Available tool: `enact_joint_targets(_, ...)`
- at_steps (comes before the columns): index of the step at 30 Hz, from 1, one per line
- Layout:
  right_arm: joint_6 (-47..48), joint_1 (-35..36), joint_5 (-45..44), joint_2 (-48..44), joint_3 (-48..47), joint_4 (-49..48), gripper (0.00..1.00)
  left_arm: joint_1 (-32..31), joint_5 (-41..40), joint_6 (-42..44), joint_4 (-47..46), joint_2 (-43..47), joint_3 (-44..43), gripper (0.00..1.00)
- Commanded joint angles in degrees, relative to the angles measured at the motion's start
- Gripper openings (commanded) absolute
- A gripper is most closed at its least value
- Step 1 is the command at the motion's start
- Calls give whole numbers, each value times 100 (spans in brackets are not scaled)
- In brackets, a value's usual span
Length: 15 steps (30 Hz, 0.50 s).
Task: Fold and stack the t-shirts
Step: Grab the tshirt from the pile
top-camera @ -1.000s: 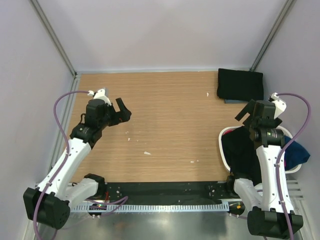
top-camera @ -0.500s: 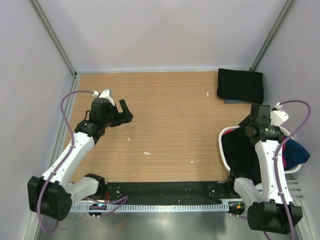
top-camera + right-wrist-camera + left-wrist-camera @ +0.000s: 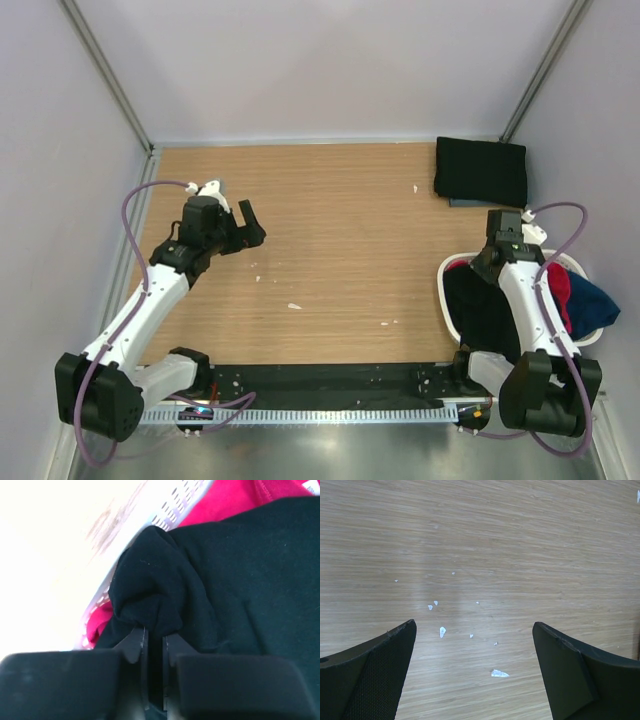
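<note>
The fold of the black t-shirt rises with my right gripper from the basket [image 3: 441, 272] next, goes left in the top view to the table's bare middle and is released there.
One black t-shirt [image 3: 480, 171] lies folded at the table's back right corner. Another black t-shirt [image 3: 482, 305] hangs over the near left side of the white basket [image 3: 441, 272]. My right gripper [image 3: 488, 264] reaches down into the basket. In the right wrist view it [image 3: 154, 632] is shut on a bunched fold of this black t-shirt [image 3: 150, 580]. My left gripper [image 3: 249, 222] hovers over the left part of the table. Its fingers [image 3: 472, 630] stand wide open with only bare wood between them.
The basket stands at the table's right edge and also holds a red cloth [image 3: 558, 285] and a blue cloth [image 3: 597, 305]. Its perforated wall [image 3: 167, 512] shows beside the red cloth [image 3: 235, 497]. Small white specks [image 3: 442, 631] dot the wooden table [image 3: 340, 230].
My right gripper has dropped toward the basket's left side and shut on the black t-shirt. My left arm shifted slightly right at first and has since stayed still.
</note>
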State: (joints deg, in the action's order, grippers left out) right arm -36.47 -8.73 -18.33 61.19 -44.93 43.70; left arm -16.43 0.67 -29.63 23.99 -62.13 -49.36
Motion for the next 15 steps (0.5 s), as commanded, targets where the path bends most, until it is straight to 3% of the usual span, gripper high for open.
enact_joint_targets(1, 52, -15, -232, -54, -577, 146, 1, 17, -23, 97, -43, 43, -240, 100)
enact_joint_targets(5, 657, -6, -338, -633, -1946, 674, 1, 16, -23, 124, -8, 43, -258, 100)
enact_joint_targets(8, 991, -6, 178, -583, -3718, 894, 1, 17, -23, 133, -17, 34, -267, 100)
enact_joint_targets(12, 1291, 3, 1759, 48, -5129, 571, 1, 17, 21, 124, -17, -19, -267, 100)
enact_joint_targets(13, 1300, 29, 2589, 182, -5340, 439, 1, 17, 30, 124, -17, -45, -275, 100)
enact_joint_targets(15, 1222, 292, 2912, 532, -5798, -112, 1, 8, 30, 150, 1, -54, -284, 100)
